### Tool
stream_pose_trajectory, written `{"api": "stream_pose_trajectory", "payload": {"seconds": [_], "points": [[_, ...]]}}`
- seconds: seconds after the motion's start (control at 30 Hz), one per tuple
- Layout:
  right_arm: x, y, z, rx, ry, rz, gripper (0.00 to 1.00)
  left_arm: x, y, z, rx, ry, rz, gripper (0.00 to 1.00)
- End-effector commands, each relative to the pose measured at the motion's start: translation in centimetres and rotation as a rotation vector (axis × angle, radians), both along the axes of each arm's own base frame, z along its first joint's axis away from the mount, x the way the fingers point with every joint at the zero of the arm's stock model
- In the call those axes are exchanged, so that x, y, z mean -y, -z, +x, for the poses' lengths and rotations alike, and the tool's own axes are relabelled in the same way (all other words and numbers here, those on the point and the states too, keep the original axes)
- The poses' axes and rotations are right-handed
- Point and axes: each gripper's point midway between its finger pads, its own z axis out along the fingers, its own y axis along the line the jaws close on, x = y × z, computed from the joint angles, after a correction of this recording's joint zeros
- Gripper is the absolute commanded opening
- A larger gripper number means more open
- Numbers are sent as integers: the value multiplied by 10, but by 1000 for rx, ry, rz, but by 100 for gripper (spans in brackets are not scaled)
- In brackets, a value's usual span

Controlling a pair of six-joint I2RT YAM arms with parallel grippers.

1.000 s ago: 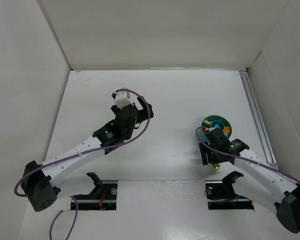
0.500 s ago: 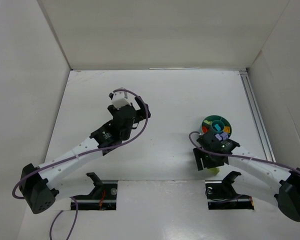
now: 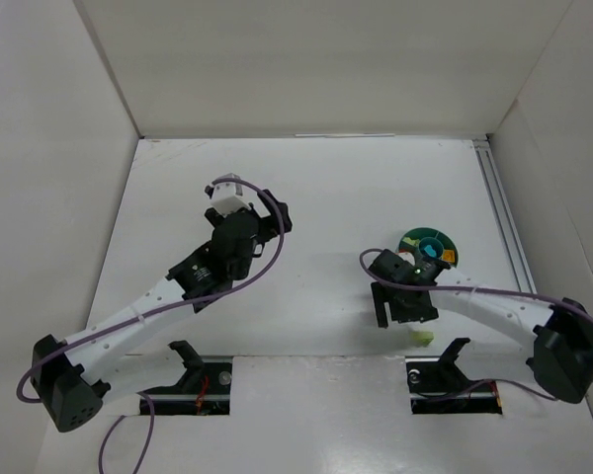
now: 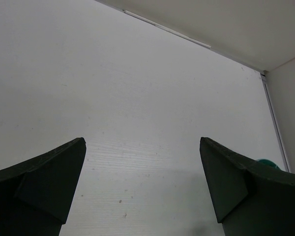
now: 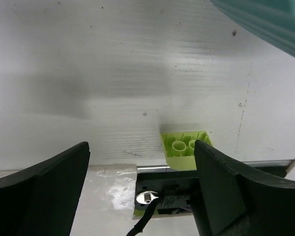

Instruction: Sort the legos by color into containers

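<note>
I will next swing my left gripper across, back and down onto the pale green brick (image 3: 422, 337), which is to the gripper's right in the top view and still outside the bowl (image 3: 433, 245).
The round teal bowl (image 3: 433, 245) stands at the right; small coloured legos show in its compartments, and my right arm partly covers it. A pale green brick (image 3: 422, 337) lies on the table near the front edge. In the right wrist view this brick (image 5: 186, 143) lies on its side, studs toward the front edge, just inside my right finger (image 5: 236, 187). My right gripper (image 3: 400, 314) is open and empty, just left of the brick, with its jaws wide apart (image 5: 141, 145). My left gripper (image 3: 223, 193) is open and empty over bare table (image 4: 141, 142). A sliver of the bowl (image 4: 268, 162) shows at the right in the left wrist view.
The bowl's rim (image 5: 270, 17) fills the top right corner of the right wrist view. A cut-out with a metal mount and cable (image 5: 160, 199) lies at the table's front edge below the brick. White walls (image 3: 306, 59) enclose the table. A rail (image 3: 502, 227) runs along the right side.
My right gripper has swung left, and the pale green brick it covered now lies exposed on the table. My left gripper has moved a little left.
</note>
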Motion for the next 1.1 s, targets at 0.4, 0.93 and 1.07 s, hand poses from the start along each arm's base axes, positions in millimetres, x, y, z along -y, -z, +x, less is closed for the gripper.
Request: {"api": "stream_pose_trajectory", "payload": {"seconds": [0.4, 0.93, 1.07], "points": [[9, -55, 21, 126, -102, -93, 85, 14, 0, 2, 29, 161, 28, 100], [99, -238, 112, 709, 111, -150, 98, 150, 67, -151, 101, 995, 228, 97], [111, -252, 131, 756, 104, -141, 99, 215, 102, -206, 108, 1268, 384, 91]]}}
